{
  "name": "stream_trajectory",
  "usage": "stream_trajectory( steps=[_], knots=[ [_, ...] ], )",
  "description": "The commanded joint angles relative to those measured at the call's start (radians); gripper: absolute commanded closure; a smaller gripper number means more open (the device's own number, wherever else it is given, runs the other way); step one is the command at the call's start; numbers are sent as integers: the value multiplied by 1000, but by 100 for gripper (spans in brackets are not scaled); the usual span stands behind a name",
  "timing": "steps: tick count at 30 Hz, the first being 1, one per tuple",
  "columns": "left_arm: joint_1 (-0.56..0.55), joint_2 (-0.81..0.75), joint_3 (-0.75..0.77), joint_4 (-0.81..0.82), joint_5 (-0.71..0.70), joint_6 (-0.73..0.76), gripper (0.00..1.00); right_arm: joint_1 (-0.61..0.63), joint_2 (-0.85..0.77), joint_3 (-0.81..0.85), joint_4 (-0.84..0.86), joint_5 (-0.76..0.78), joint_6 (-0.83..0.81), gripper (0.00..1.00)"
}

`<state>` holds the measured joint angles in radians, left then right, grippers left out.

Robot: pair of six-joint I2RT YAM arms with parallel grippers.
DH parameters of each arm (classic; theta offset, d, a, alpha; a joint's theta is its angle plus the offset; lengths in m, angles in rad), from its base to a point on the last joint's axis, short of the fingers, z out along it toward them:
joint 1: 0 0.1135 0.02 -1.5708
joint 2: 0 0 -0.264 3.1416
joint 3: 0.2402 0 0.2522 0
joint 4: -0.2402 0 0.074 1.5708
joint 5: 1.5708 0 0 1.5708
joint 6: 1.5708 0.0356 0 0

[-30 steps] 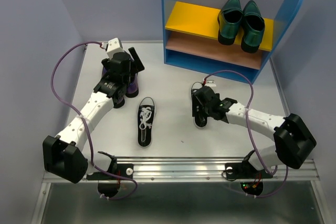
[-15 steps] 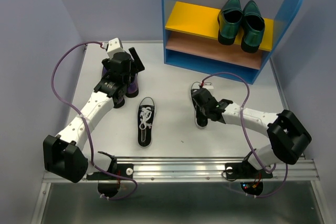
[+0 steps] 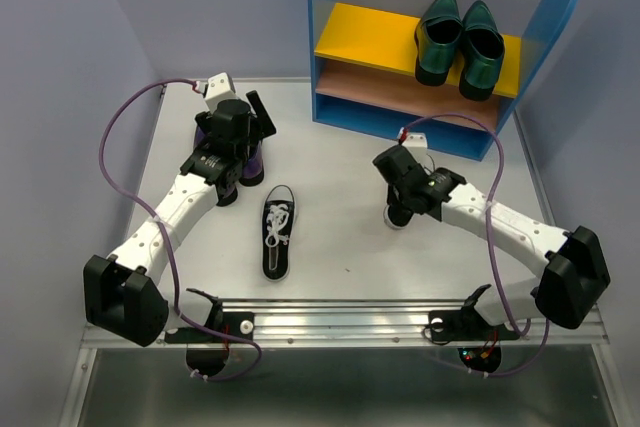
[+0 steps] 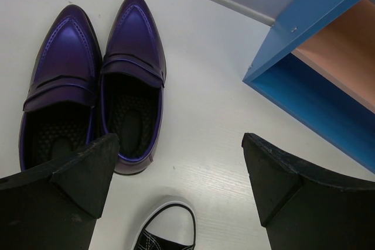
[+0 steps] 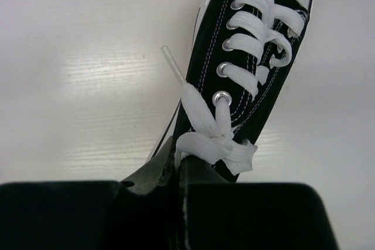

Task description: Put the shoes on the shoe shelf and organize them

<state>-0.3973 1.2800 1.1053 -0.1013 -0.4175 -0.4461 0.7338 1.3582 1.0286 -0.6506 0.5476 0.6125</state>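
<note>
My right gripper rises outward to the tan middle board's end (image 3: 457, 106) beneath the green loafers next and releases the sneaker (image 3: 398, 215) there, since that board still stands empty.
My right gripper (image 5: 179, 165) is shut on the collar of a black canvas sneaker (image 5: 258, 45), right by its white lace knot. From above, that sneaker (image 3: 398, 215) hangs toe-down under the right gripper (image 3: 402, 192), right of centre. Its mate (image 3: 279, 237) lies flat on the table, its toe (image 4: 167, 232) showing in the left wrist view. My left gripper (image 4: 181, 168) is open and holds nothing, just above the dark purple shoes (image 4: 132, 51), which stand side by side (image 3: 252, 162). The green loafers (image 3: 460, 42) sit on the shoe shelf's yellow board (image 3: 365, 32).
The shelf's blue base (image 4: 304, 95) and tan middle board (image 3: 400, 95) stand at the back of the table, with tall blue side panels (image 3: 555, 17). Purple cables loop off both arms. Grey walls close in left and right.
The right gripper has closed on the sneaker and tipped it up off the table, shifting a little right. The left arm has not moved.
</note>
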Motion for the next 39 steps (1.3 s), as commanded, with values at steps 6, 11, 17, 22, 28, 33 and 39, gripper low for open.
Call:
stream_trajectory(
  steps=[6, 11, 17, 22, 28, 33, 39],
  knots=[
    [0, -25, -1, 34, -1, 9, 2, -30, -48, 209, -103, 207, -46, 99],
    [2, -25, -1, 34, 2, 9, 2, -71, -41, 294, -101, 244, -141, 99],
    [0, -28, -2, 35, 0, 9, 2, -138, -18, 372, -100, 258, -256, 99],
    [0, -25, -1, 34, 2, 9, 2, -201, 8, 418, -46, 195, -352, 99],
    [0, -25, -1, 34, -3, 12, 2, -300, 55, 444, 15, 92, -457, 99],
    [2, -24, 1, 35, -4, 14, 2, -363, 91, 461, 81, -6, -539, 99],
    [2, -19, 8, 32, -1, 15, 2, -418, 120, 455, 166, -50, -649, 99]
  ],
)
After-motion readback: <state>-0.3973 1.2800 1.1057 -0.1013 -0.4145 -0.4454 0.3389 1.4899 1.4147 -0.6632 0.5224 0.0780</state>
